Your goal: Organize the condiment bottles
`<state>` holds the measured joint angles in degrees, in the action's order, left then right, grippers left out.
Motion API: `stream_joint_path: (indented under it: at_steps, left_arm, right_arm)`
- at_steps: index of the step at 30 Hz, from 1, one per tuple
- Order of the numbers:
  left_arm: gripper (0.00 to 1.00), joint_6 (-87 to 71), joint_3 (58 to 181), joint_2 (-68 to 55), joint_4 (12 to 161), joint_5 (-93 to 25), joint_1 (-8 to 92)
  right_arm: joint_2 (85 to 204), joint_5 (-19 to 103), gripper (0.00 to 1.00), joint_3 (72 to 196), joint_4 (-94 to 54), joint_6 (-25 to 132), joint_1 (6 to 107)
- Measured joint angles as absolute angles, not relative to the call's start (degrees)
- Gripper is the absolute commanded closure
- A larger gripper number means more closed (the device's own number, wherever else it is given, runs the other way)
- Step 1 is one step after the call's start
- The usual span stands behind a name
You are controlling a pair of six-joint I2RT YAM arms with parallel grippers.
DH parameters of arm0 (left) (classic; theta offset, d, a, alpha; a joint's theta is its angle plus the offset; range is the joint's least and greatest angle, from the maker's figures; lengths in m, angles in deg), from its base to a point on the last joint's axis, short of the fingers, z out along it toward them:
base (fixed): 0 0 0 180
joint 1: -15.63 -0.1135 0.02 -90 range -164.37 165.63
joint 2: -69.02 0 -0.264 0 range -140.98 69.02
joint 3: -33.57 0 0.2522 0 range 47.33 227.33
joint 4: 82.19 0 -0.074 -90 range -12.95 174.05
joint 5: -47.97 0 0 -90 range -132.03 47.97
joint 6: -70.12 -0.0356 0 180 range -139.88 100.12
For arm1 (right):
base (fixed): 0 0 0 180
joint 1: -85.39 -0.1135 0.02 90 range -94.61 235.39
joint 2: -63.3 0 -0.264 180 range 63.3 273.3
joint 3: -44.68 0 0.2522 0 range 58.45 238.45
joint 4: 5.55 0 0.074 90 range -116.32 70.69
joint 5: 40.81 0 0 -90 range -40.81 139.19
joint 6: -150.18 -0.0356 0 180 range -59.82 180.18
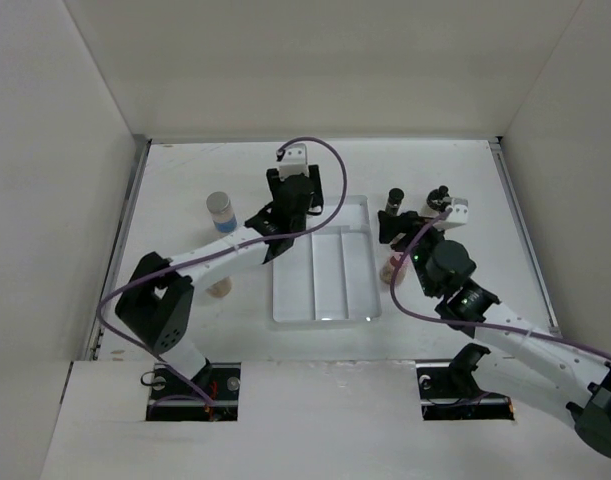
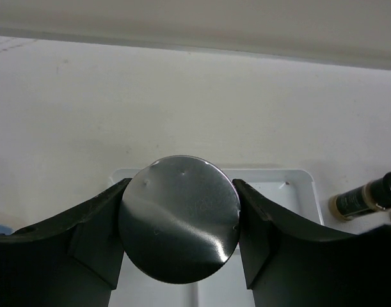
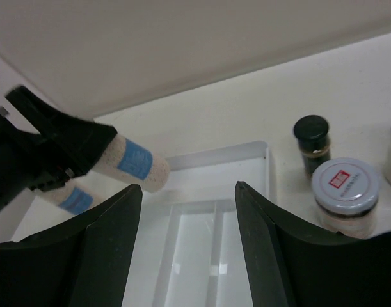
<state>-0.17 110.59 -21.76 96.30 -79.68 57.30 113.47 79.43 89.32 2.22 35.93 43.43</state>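
The tilted jar needs to go down and to the right in the top view with the left gripper, which should straighten it and release it in the tray's empty far section [image 1: 341,215] [image 2: 272,194].
My left gripper [image 1: 277,226] hovers over the back left corner of the white divided tray [image 1: 357,300]. It is shut on a beige spice jar with a blue label [image 3: 132,164], gripped at its silver cap [image 2: 179,217] and held tilted above the tray. My right gripper [image 1: 401,233] is open and empty just right of the tray; in its wrist view [image 3: 189,188] the tray [image 3: 246,153] lies ahead. A second blue-labelled jar [image 1: 221,212] stands left of the tray. A dark black-capped bottle [image 3: 312,144] and a red-labelled light-capped jar [image 3: 343,192] stand by my right gripper.
A pale bottle [image 1: 440,195] with a black cap stands at the back right. A beige jar [image 1: 219,288] sits under my left arm, and one [image 1: 390,268] is by the tray's right side. Side walls close in the table. The tray's compartments hold nothing.
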Motion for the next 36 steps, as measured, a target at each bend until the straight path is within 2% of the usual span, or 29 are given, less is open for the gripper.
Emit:
stream_joint_path:
  at_steps: [10,14,16,20,22,29,36]
  left_arm:
    - [0.67,-0.4,117.3,-34.0,96.7,-75.8,60.2]
    - [0.59,-0.5,117.5,-35.7,96.7,-76.3,60.2]
    - [0.51,-0.8,117.5,-36.5,96.7,-77.1,60.2]
    - [0.14,-1.8,117.5,-37.3,97.4,-78.2,60.4]
    - [0.08,-1.9,117.5,-37.3,98.5,-78.6,60.6]
    - [0.05,-2.6,115.6,-35.2,101.2,-78.9,60.7]
    - [0.06,-2.6,103.1,-16.6,102.3,-79.3,57.6]
  right_arm:
    - [111.2,82.0,0.33,87.5,2.2,32.5,46.8]
    - [111.7,82.0,0.31,87.5,2.2,32.0,46.8]
    - [111.8,82.0,0.28,87.5,2.2,31.8,46.8]
    - [111.8,82.0,0.25,87.5,2.2,31.8,46.7]
    - [111.8,82.0,0.25,87.5,2.2,31.8,46.8]
    - [111.9,82.0,0.25,87.5,2.2,31.8,46.8]
    - [113.3,82.0,0.25,87.5,2.2,31.8,46.8]
